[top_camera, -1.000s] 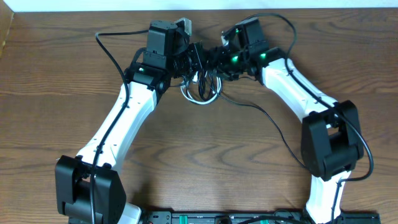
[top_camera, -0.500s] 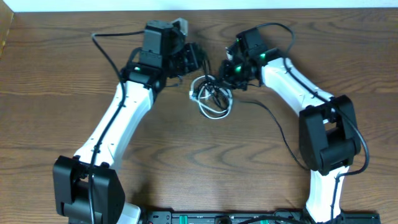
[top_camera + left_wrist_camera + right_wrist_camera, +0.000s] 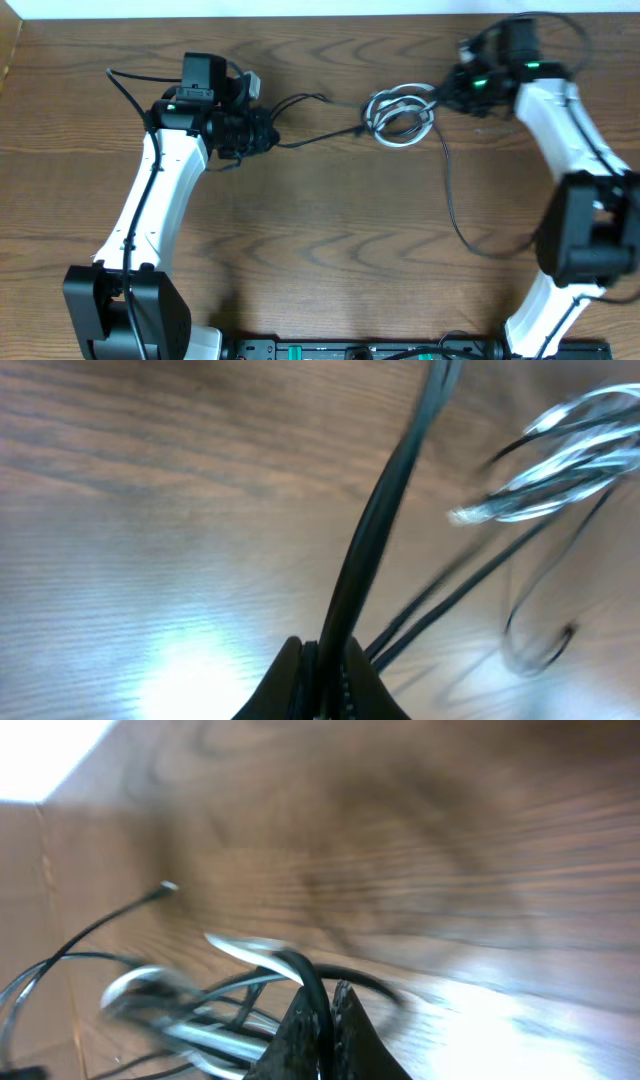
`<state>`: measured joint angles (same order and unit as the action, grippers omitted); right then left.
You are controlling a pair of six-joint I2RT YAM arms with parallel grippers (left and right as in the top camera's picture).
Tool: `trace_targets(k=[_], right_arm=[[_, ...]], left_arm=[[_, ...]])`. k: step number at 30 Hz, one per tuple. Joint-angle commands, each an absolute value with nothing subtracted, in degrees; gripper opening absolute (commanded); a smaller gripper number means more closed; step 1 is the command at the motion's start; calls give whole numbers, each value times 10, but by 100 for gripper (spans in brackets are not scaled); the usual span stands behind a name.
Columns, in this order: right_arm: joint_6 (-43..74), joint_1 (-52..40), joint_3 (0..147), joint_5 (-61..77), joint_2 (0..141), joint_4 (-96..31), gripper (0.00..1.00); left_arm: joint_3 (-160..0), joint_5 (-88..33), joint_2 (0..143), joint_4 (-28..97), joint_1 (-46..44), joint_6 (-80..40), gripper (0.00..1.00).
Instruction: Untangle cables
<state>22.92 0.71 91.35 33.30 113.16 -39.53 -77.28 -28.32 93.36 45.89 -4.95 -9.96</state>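
I will lower my left gripper next and then open its fingers to let go of the black cable between them, because that cable already runs nearly straight from the white loops.
The cables form a small tangle of white and black loops (image 3: 400,118) on the table at the upper middle right. A black cable (image 3: 315,138) runs nearly taut from the tangle to my left gripper (image 3: 268,135), which is shut on it. In the left wrist view the black cable (image 3: 385,500) rises out of the closed left gripper (image 3: 322,652), with the white loops (image 3: 565,455) blurred beyond. My right gripper (image 3: 450,94) sits at the tangle's right edge. It is shut on a black cable (image 3: 300,968) beside the white loops (image 3: 185,1025), as the right wrist view of that gripper (image 3: 325,996) shows.
A thin black cord (image 3: 450,200) trails from the tangle down towards the right arm's base. Another black strand (image 3: 300,99) curves above the taut cable. The table's far edge (image 3: 330,14) lies well behind both grippers.
The arms have pulled apart: the left gripper moved left, the right gripper moved right and back, dragging the tangle with it. A black cable is now stretched between them. The right gripper has shut.
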Motion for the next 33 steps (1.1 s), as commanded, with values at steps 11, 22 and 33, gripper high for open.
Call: trace_targets(k=[11, 22, 33], right_arm=[[182, 152, 918, 322, 991, -457, 1], [156, 189, 918, 261, 973, -548, 1], [149, 155, 918, 238, 975, -548, 34]], left_arm=[[-763, 0, 948, 486, -41, 52, 7], [-763, -72, 957, 471, -46, 15, 22], [-823, -230, 957, 424, -74, 27, 88]])
